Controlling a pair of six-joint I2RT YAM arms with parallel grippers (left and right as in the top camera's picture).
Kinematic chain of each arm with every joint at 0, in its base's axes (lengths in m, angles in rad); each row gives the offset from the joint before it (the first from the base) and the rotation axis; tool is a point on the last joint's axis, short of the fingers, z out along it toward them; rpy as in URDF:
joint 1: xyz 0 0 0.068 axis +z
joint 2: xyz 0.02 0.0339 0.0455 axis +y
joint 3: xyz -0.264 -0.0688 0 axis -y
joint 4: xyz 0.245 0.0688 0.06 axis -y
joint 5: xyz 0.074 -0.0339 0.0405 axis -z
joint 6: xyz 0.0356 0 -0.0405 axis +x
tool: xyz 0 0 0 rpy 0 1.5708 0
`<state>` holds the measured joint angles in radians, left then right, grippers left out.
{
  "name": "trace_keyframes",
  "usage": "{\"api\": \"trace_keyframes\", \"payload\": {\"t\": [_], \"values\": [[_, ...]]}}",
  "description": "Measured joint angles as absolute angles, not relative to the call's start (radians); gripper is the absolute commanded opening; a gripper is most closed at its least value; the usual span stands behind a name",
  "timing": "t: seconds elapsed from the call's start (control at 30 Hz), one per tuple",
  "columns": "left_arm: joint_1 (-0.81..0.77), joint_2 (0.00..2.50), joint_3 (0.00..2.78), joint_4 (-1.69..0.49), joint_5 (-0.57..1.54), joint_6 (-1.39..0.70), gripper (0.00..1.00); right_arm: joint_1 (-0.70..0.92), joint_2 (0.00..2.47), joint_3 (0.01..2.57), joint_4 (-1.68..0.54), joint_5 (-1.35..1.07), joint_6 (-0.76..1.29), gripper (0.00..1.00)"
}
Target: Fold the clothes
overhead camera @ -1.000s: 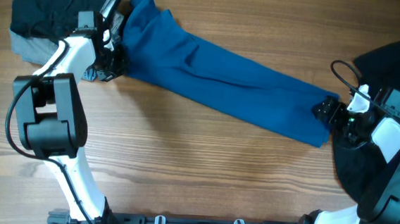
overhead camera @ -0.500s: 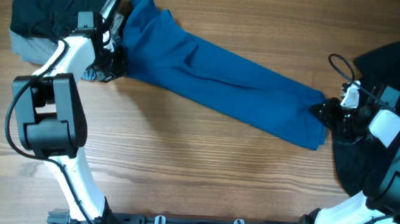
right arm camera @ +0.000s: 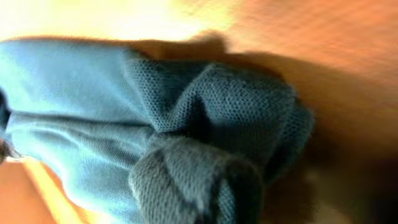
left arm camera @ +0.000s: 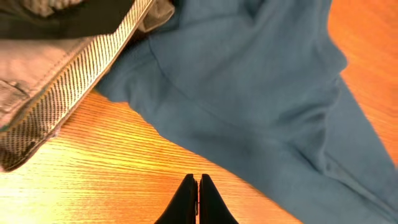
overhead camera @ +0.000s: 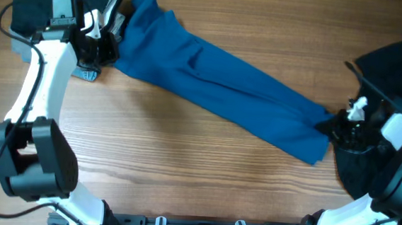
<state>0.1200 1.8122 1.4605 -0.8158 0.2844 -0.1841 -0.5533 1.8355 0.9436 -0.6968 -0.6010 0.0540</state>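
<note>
The band runs outward and left of my right gripper in the overhead view, so it will next carry the shirt's end over the shirt's stretched band (overhead camera: 281,98) and let go.
The clothes' main piece, a deep-blue shirt (overhead camera: 217,82), lies stretched in a long diagonal band from the back left to the right side of the table. My right gripper (overhead camera: 332,126) is shut on the shirt's right end, and bunched blue mesh fabric (right arm camera: 205,143) fills the right wrist view, hiding the fingers. My left gripper (overhead camera: 103,52) is shut and empty beside the shirt's left end. Its fingertips (left arm camera: 189,193) hover over bare wood just short of the blue fabric (left arm camera: 249,93).
A pile of black and pale grey folded pieces (overhead camera: 41,9) sits at the back left corner; its grey denim edge (left arm camera: 56,93) lies close to my left gripper. A loose black garment (overhead camera: 392,65) lies at the right under my right arm.
My right gripper has closed on the shirt's right end and drawn it slightly right and toward the front. The left arm has risen, its gripper now higher above the table.
</note>
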Motion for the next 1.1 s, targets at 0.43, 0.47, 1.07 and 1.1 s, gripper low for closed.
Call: {"api": "trace_keyframes", "payload": {"t": [0.43,0.47,1.07,1.1], "values": [[0.120,1.782,1.460,-0.887,0.284,-0.184,0.04,-0.587,1.501,1.285,-0.935,-0.288,0.115,0.04],[0.120,1.782,1.460,-0.890,0.284,-0.184,0.04,-0.537,1.501,1.285,-0.918,-0.319,0.143,0.05],[0.019,1.782,1.460,-0.891,0.284,-0.184,0.04,0.017,1.705,1.285,-0.705,-0.339,0.509,0.17],[0.019,1.782,1.460,-0.891,0.284,-0.184,0.04,0.037,1.705,1.285,-0.694,-0.339,0.532,0.46]]}}
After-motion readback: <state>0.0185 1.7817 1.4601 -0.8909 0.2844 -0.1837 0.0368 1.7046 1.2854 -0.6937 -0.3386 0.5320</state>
